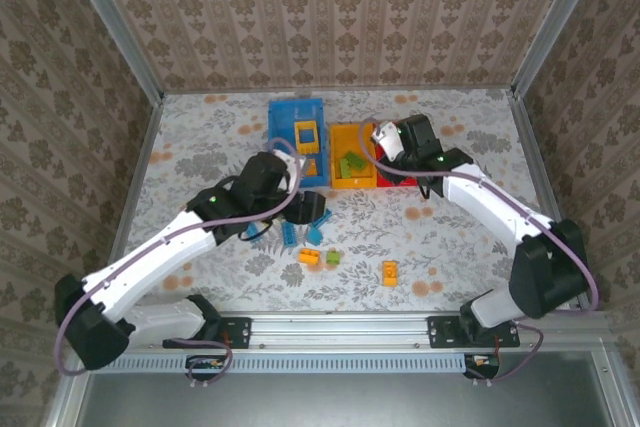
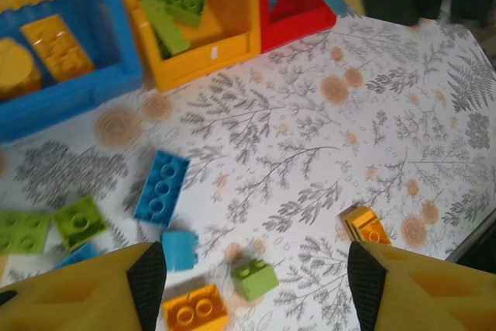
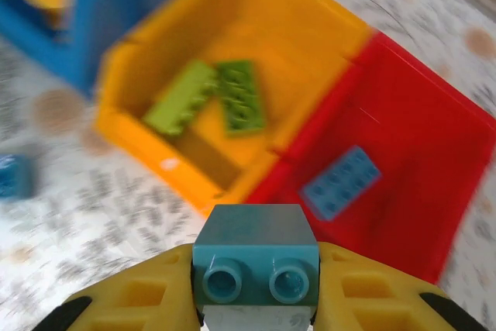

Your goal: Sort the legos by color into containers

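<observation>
The red bin (image 3: 434, 145) holds a blue plate, so my right gripper should turn over the red bin's bottom (image 3: 380, 218) beside that plate, move down and release the teal-blue lego.
My right gripper (image 3: 256, 288) is shut on a small teal-blue lego (image 3: 256, 263), held above the seam between the yellow bin (image 3: 147, 141) and the red bin (image 3: 434, 145). A blue plate (image 3: 341, 182) lies in the red bin, and green legos (image 3: 209, 97) lie in the yellow one. My left gripper (image 2: 256, 288) hangs open over loose legos on the table: a green one (image 2: 255, 279) between its fingers, an orange one (image 2: 191, 312), a small blue one (image 2: 180, 249) and a long blue one (image 2: 161, 187). It touches none of them. The blue bin (image 2: 77, 94) holds orange-yellow legos (image 2: 58, 48).
More loose legos lie nearby: two green ones (image 2: 80, 221) at the left and an orange one (image 2: 366, 225) by the right finger. The three bins stand side by side at the back centre (image 1: 295, 107). Aluminium rails (image 1: 140, 167) edge the table.
</observation>
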`<state>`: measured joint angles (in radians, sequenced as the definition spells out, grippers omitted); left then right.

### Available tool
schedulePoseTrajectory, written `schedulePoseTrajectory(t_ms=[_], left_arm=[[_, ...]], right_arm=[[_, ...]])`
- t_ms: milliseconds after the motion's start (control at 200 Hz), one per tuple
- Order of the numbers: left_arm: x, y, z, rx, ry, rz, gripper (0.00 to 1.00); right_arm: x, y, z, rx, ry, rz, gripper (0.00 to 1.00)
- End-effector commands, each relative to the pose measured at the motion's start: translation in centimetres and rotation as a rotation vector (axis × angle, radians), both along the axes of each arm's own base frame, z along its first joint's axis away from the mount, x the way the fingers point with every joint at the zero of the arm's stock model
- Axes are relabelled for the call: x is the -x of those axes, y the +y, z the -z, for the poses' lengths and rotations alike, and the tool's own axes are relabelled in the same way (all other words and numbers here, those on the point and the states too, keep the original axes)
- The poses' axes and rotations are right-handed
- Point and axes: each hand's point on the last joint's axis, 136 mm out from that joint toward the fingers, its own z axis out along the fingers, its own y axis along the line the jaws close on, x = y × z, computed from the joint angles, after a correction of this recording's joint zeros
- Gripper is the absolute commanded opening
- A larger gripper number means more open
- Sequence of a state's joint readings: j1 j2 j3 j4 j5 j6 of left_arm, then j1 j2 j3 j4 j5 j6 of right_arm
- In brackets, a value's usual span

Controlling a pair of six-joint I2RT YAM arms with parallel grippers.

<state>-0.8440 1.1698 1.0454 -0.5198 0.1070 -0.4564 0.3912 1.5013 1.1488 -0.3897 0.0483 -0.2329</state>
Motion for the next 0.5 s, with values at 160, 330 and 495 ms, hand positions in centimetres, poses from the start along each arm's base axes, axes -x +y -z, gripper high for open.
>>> schedulePoseTrajectory(t_ms=[160,330,495], left_arm=[[-2.0,-5.4,-2.8,-0.004,-0.129,0.13,0.66],[-2.2,-6.4,-2.5,-0.014,-0.128,0.145,0.66],[-1.9,-6.0,-1.9,-0.025,-0.115,0.139,0.66]], right_arm=[[-4.9,-6.9,3.0,0.021,0.072,0.608,0.19],[-6.1,-7.6,5.0,0.024,0.12,0.687,0.21],[-6.5,-7.6,7.1,0.043,0.178,0.727,0.26]])
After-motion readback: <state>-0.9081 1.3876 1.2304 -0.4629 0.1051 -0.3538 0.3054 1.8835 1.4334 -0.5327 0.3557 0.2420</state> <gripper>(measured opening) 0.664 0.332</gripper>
